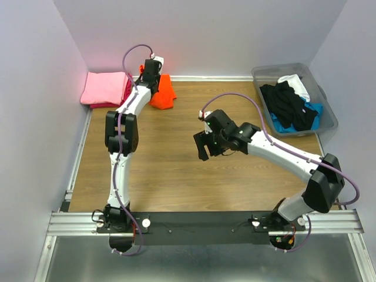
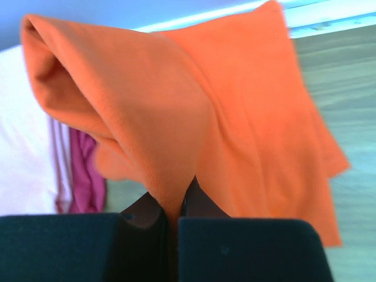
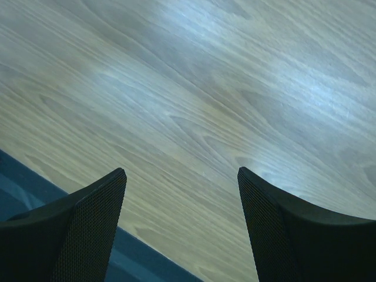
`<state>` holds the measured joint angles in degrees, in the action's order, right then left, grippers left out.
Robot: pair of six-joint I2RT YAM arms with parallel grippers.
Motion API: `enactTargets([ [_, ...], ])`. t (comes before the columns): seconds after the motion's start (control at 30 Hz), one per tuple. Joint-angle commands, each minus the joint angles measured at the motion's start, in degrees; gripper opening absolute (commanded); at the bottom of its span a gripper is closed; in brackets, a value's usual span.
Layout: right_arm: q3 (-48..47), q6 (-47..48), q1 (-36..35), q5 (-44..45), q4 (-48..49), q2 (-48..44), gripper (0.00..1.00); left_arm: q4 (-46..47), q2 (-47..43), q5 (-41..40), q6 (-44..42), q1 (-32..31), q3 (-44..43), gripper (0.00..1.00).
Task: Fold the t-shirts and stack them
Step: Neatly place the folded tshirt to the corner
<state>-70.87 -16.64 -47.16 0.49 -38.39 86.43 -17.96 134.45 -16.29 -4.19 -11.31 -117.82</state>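
Observation:
My left gripper will lift the orange cloth toward the left in the top view next, then lower it over the light pink t-shirt (image 1: 104, 88) (image 2: 26, 144), because the cloth is hanging beside the stack.
My left gripper (image 1: 154, 76) is shut on the bright orange t-shirt (image 1: 164, 93) and holds it hanging at the back of the table, right of the stack. In the left wrist view the orange cloth (image 2: 194, 123) is pinched between the jaws of my left gripper (image 2: 174, 205). A folded light pink t-shirt (image 1: 106, 87) lies on a magenta one (image 1: 127, 94) at the back left; both show in the left wrist view, pink (image 2: 23, 147) and magenta (image 2: 88, 176). My right gripper (image 1: 207, 148) is open and empty over bare wood, as the right wrist view (image 3: 182, 182) shows.
A translucent grey bin (image 1: 326, 106) at the back right holds black (image 1: 288, 103), white (image 1: 296, 82) and blue (image 1: 314, 114) t-shirts. Walls close the table at the left, back and right. The wooden tabletop (image 1: 176, 170) has a metal rail (image 1: 200, 222) along its near edge.

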Motion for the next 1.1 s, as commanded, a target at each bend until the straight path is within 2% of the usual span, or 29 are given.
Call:
enactTargets([
  [0.0, -3.1, 1.2, 0.0, 2.6, -4.9, 3.7, 0.84, -3.8, 3.4, -3.3, -8.8, 2.2, -7.4, 0.00],
  [0.2, -5.4, 1.0, 0.0, 1.1, -6.0, 7.9, 0.84, -2.7, 4.9, -2.1, -9.9, 5.6, -11.2, 0.00],
  [0.37, -8.0, 0.1, 0.0, 0.0, -6.5, 10.5, 0.84, -1.1, 4.3, 6.4, -8.9, 8.6, -11.4, 0.00],
  [0.53, -9.9, -1.6, 0.0, -1.9, -7.0, 11.8, 0.84, 0.9, 4.1, 10.7, -10.9, 10.9, -12.9, 0.00],
  [0.7, -10.1, -4.3, 0.0, -2.3, -7.4, 11.8, 0.84, -0.1, 3.5, 15.4, -13.5, 16.0, -16.6, 0.00],
  [0.93, -9.4, -6.3, 0.0, -2.7, -7.5, 12.0, 0.83, 0.2, 2.7, 18.0, -16.3, 19.6, -19.2, 0.00],
  [1.07, -9.2, -6.7, 0.0, -2.6, -7.8, 12.4, 0.83, 0.1, 4.2, 16.7, -16.9, 20.9, -20.1, 0.00],
])
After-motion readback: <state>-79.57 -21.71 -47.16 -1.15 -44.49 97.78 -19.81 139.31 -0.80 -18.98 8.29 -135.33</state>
